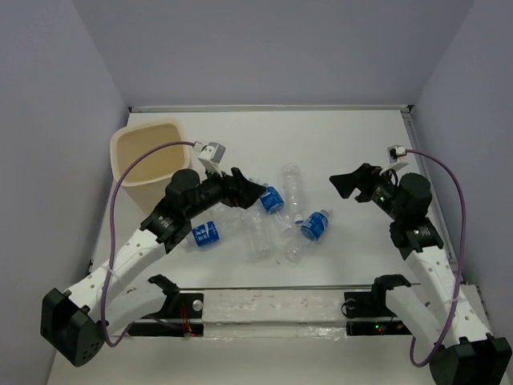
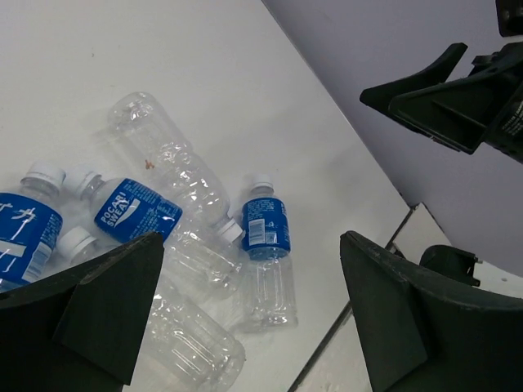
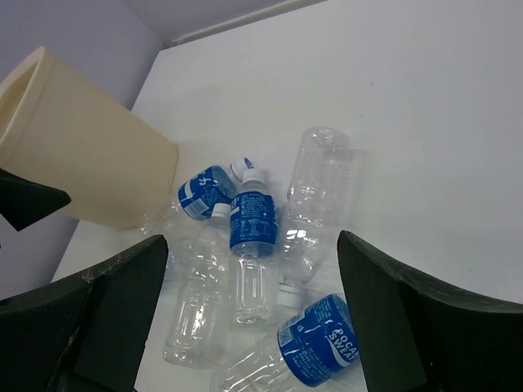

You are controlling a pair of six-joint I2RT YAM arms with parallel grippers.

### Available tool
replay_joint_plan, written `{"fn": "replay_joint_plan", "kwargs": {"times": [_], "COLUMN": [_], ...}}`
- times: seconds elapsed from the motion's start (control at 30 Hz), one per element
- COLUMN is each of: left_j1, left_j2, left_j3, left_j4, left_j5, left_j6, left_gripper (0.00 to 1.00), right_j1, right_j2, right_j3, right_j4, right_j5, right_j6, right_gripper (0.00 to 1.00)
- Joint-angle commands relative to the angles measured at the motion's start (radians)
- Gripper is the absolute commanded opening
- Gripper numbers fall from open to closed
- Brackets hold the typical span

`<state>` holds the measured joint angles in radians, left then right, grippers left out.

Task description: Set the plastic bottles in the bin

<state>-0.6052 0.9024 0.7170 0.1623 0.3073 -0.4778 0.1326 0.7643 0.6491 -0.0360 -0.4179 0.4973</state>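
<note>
Next, my left gripper shifts to the right in the top view, outward and down onto the bare bottle's far end, since it lies clear of other bottles.
Several small clear plastic bottles lie in a heap mid-table, among them three with blue labels (image 1: 272,199), (image 1: 315,225), (image 1: 207,234) and two bare ones (image 1: 291,180). The beige bin (image 1: 148,160) stands upright at the far left; it also shows in the right wrist view (image 3: 82,155). My left gripper (image 1: 252,191) is open and empty, hovering at the heap's left side, above a blue-labelled bottle (image 2: 265,229) and a clear one (image 2: 192,335). My right gripper (image 1: 346,184) is open and empty, to the right of the heap, facing a blue-labelled bottle (image 3: 252,216).
A clear rail (image 1: 272,298) runs along the near edge between the arm bases. The table's raised back edge (image 1: 272,107) and grey walls close in the far side. A purple cable (image 1: 128,172) loops past the bin's front.
</note>
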Motion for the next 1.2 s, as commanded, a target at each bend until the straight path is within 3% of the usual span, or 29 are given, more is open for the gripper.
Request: {"fn": "replay_joint_plan", "kwargs": {"times": [0.0, 0.2, 0.4, 0.6, 0.9, 1.17], "left_j1": [-0.013, -0.068, -0.258, -0.291, -0.286, -0.216], "left_j2": [0.061, 0.216, 0.401, 0.617, 0.947, 1.174], "left_j3": [0.033, 0.096, 0.229, 0.386, 0.639, 0.828], "left_j4": [0.143, 0.135, 0.024, -0.047, -0.13, -0.156], "left_j5": [0.015, -0.063, -0.446, -0.663, -0.827, -0.711], "left_j6": [-0.077, -0.096, -0.038, -0.025, 0.002, 0.01], "left_gripper": [0.99, 0.99, 0.99, 0.99, 0.99, 0.99], "right_j1": [0.007, 0.007, 0.007, 0.007, 0.007, 0.007], "right_j2": [-0.077, -0.204, -0.304, -0.37, -0.385, -0.316], "right_j3": [-0.045, -0.1, -0.132, -0.164, -0.184, -0.181], "right_j4": [0.05, -0.036, -0.136, -0.254, -0.312, -0.315], "right_j5": [0.037, 0.086, 0.09, 0.136, 0.116, 0.102], "right_j6": [0.035, 0.047, 0.046, 0.043, 0.063, 0.057], "right_gripper": [0.89, 0.89, 0.89, 0.89, 0.89, 0.9]}}
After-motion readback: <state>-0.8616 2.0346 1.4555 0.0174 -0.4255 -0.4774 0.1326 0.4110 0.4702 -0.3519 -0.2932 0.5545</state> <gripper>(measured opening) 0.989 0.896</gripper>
